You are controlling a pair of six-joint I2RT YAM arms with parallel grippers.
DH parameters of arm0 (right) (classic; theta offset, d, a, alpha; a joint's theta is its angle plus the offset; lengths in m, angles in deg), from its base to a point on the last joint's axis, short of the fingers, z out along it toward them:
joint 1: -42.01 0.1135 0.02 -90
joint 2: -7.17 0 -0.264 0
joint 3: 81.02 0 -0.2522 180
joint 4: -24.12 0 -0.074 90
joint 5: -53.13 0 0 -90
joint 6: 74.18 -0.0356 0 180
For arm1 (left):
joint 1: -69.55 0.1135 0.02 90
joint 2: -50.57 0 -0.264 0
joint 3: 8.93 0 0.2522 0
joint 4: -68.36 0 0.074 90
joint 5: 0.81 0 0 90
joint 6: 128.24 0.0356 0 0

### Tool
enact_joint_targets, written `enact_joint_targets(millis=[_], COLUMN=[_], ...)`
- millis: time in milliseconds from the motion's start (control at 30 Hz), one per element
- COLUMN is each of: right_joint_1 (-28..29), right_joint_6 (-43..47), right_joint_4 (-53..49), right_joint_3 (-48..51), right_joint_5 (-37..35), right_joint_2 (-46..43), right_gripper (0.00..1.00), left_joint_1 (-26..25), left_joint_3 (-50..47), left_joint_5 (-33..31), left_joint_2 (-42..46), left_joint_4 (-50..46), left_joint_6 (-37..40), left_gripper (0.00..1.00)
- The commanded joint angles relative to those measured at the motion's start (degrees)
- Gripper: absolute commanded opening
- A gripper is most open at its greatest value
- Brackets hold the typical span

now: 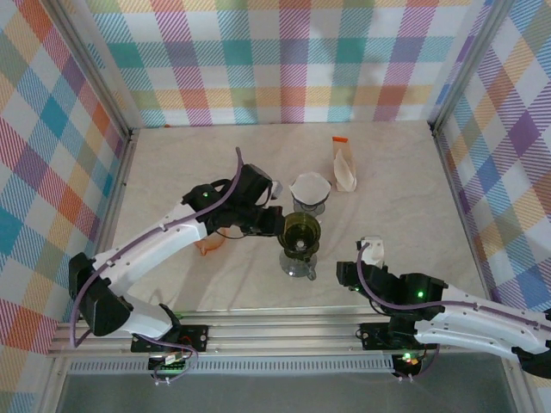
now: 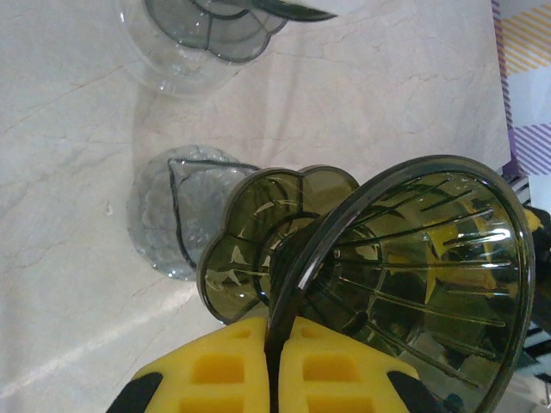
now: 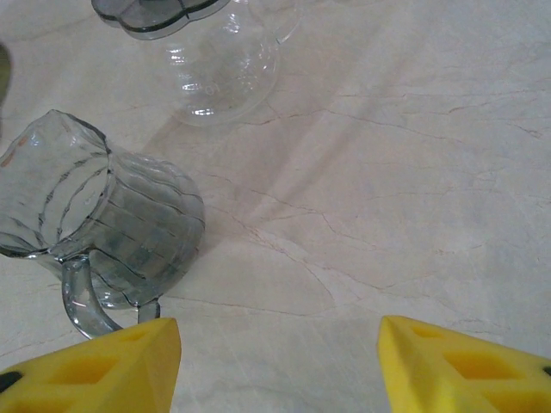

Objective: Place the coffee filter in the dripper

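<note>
The scalloped base of the dark olive dripper is still raised. My left gripper will next lower the dripper onto the ribbed glass pitcher's opening below, then release the dripper's rim.
My left gripper (image 1: 280, 222) (image 2: 275, 331) is shut on the rim of a dark olive dripper (image 1: 301, 231) (image 2: 413, 258) and holds it tilted above a ribbed glass pitcher (image 1: 297, 260) (image 2: 168, 215) (image 3: 86, 224). A white coffee filter (image 1: 310, 184) sits open in the top of a second dripper on a clear glass (image 1: 310, 205) (image 2: 194, 47) (image 3: 224, 64) just behind. My right gripper (image 1: 368, 256) (image 3: 275, 366) is open over bare table, right of the pitcher, with nothing between its yellow fingers (image 3: 116, 370).
A pack of paper filters (image 1: 344, 168) with an orange top lies at the back right. A small orange thing (image 1: 209, 247) lies under my left arm. Plaid walls close in the marble-look table (image 1: 405, 206) on three sides.
</note>
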Motion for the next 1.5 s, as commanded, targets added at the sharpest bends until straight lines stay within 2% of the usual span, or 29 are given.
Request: enact_joint_targets(millis=[0, 367, 1033, 1067, 1133, 1267, 1467], right_joint_1=[0.3, 0.3, 0.2, 0.3, 0.3, 0.3, 0.2], right_joint_6=[-1.5, -2.0, -2.3, -2.3, -2.1, -1.4, -0.3], right_joint_4=[-2.2, -3.3, -3.5, -3.5, -3.6, -3.1, -1.1], right_joint_3=[-0.1, 0.6, 1.2, 1.2, 1.1, 0.6, 0.6], right_joint_5=[-1.4, -1.5, -1.5, -1.5, -1.5, -1.5, -1.1], right_joint_2=[-0.7, -2.8, -3.3, -3.3, -3.4, -3.4, -2.6], right_gripper=[0.62, 0.62, 0.62, 0.62, 0.62, 0.64, 0.67], left_joint_1=[-0.6, -0.3, 0.3, 0.4, 0.7, 1.1, 1.4], left_joint_3=[0.7, 1.9, 1.5, 1.1, 0.3, -0.3, 2.0], left_joint_5=[-1.7, -2.6, -0.8, -0.7, -0.6, -1.2, -2.1], left_joint_2=[-1.9, -7.2, -6.1, -6.2, -5.8, -4.3, -2.1], left_joint_4=[3.4, 2.2, -1.7, -1.5, -1.0, -0.1, 0.1], left_joint_6=[0.0, 1.0, 0.2, 0.1, -0.3, -0.9, -0.8], left_gripper=[0.0, 0.0, 0.0, 0.03, 0.2, 0.45, 0.68])
